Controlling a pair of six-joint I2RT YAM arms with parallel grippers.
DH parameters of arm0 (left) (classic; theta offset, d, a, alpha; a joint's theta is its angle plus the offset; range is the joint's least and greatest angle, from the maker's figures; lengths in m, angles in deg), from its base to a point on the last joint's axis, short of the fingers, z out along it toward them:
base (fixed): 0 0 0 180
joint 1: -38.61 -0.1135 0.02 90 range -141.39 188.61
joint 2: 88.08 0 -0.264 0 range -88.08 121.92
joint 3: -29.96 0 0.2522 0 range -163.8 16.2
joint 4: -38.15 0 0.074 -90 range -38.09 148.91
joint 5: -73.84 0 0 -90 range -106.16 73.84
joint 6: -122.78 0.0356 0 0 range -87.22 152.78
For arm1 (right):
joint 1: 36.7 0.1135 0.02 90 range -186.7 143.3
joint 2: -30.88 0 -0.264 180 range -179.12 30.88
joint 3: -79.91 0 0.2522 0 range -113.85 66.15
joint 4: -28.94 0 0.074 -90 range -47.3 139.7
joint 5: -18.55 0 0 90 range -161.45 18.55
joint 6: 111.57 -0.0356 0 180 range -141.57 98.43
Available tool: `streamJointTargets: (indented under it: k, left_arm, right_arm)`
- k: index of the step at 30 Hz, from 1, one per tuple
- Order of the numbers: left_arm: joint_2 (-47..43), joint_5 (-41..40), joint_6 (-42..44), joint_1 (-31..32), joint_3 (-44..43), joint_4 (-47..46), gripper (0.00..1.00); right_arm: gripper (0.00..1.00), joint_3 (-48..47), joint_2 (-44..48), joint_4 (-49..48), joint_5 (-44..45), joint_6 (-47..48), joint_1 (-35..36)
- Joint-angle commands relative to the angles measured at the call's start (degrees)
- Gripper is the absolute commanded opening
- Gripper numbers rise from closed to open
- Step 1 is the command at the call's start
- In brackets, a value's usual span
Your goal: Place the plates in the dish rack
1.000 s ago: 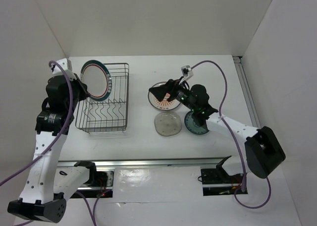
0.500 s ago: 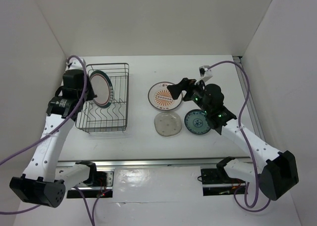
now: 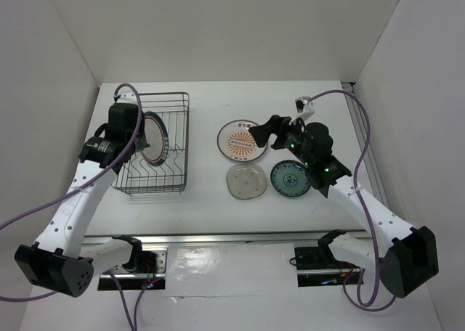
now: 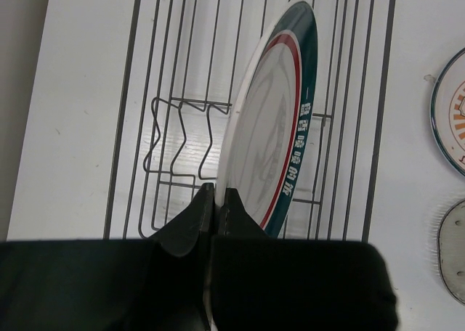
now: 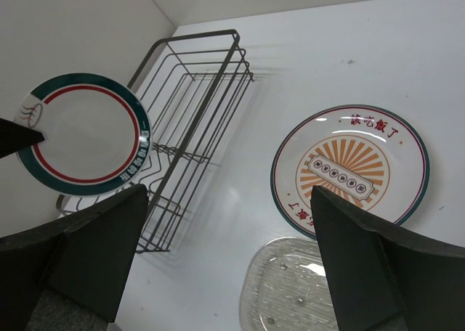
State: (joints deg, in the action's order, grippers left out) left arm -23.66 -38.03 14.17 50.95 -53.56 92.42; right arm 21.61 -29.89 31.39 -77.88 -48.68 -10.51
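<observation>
I will next move my left gripper down and to the right in the top view, onto the dish rack's wires nearest the sunburst plate (image 3: 174,168) (image 4: 315,157), because the white plate hangs above those wires.
My left gripper (image 4: 218,193) is shut on the lower edge of the white plate with the dark and red rim band (image 4: 272,128). It holds the plate on edge over the tines of the dark wire dish rack (image 4: 190,104). In the top view the gripper (image 3: 140,144), plate (image 3: 154,139) and rack (image 3: 174,99) are at the left. My right gripper (image 5: 229,193) is open and empty above the table, to the right of the orange sunburst plate (image 5: 349,168). The translucent beige plate (image 3: 246,181) and the teal-blue plate (image 3: 290,178) lie flat in front of the sunburst plate (image 3: 242,141).
White walls close in the table on the left, back and right. A metal rail (image 3: 360,128) runs along the right edge. Purple cables loop over both arms.
My left gripper has carried the rimmed plate to the right and down, from the rack's far left corner to over its tines. My right gripper has drawn back off the sunburst plate.
</observation>
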Motion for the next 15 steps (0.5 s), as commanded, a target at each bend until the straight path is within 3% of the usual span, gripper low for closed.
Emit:
streamJointTargets:
  k: [1,15]
  left_arm:
    - [0.4,-2.3,-1.3,0.1,-1.8,-2.3,0.0]
    - [3.8,1.8,-1.9,0.1,-1.8,-2.3,0.0]
  right_arm:
    - [1.0,0.3,0.7,-2.1,-1.7,0.7,-1.1]
    - [1.0,1.9,-0.3,-4.5,-3.8,-0.8,-2.8]
